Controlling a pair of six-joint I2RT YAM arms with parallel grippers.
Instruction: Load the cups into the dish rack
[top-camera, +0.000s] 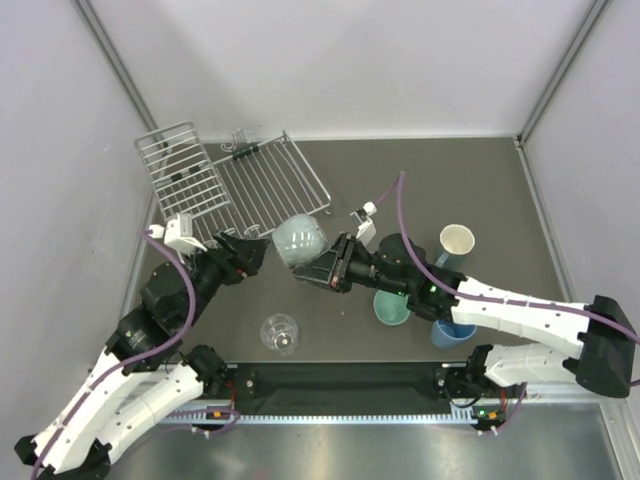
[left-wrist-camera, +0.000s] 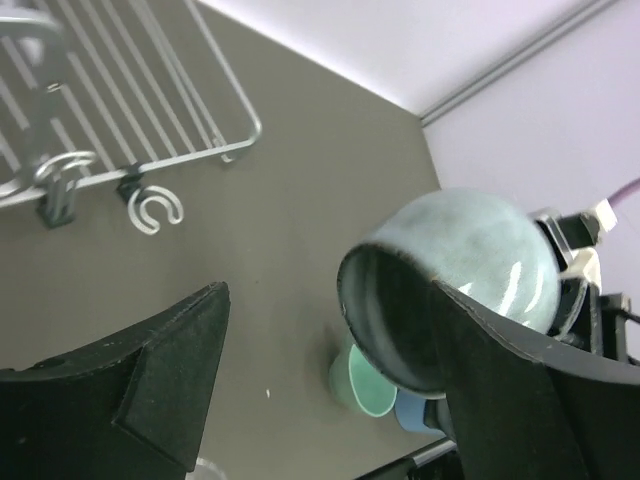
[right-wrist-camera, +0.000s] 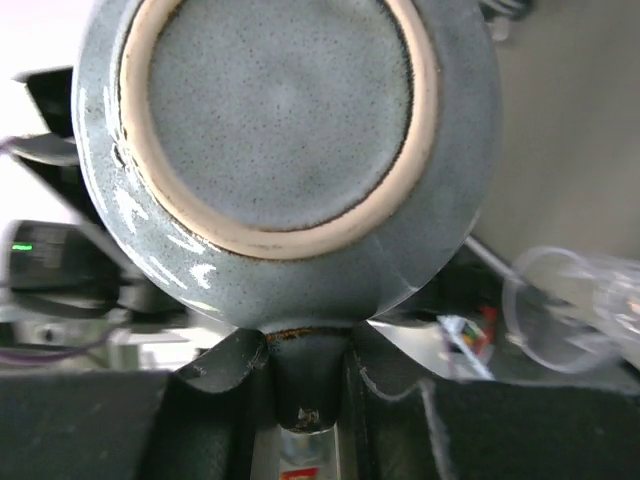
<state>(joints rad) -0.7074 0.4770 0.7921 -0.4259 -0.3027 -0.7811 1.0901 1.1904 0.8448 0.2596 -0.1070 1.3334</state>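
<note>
The mug hangs sideways before the rack (top-camera: 270, 180). The right gripper swings outward next, turns the mug's opening down, lowers it onto the rack's flat wires and releases.
The grey-teal mug (top-camera: 300, 240) hangs in the air on its side, just in front of the dish rack (top-camera: 270, 180). My right gripper (right-wrist-camera: 307, 370) is shut on the mug's handle, and the mug's pale base (right-wrist-camera: 280, 120) fills the right wrist view. My left gripper (left-wrist-camera: 332, 300) stands open beside the mug's dark mouth (left-wrist-camera: 400, 320); its right finger (left-wrist-camera: 520, 400) overlaps the rim, and I cannot tell whether they touch. On the table stand a mint-green mug (top-camera: 390, 308), a blue tumbler (top-camera: 452, 332), a cream cup (top-camera: 457, 241) and a clear glass (top-camera: 280, 333).
The rack's raised slotted section (top-camera: 185, 170) is at the back left, and its hooks (left-wrist-camera: 155, 212) line the near edge. White walls close in the table on three sides. The clear glass (right-wrist-camera: 575, 305) stands near the arm bases.
</note>
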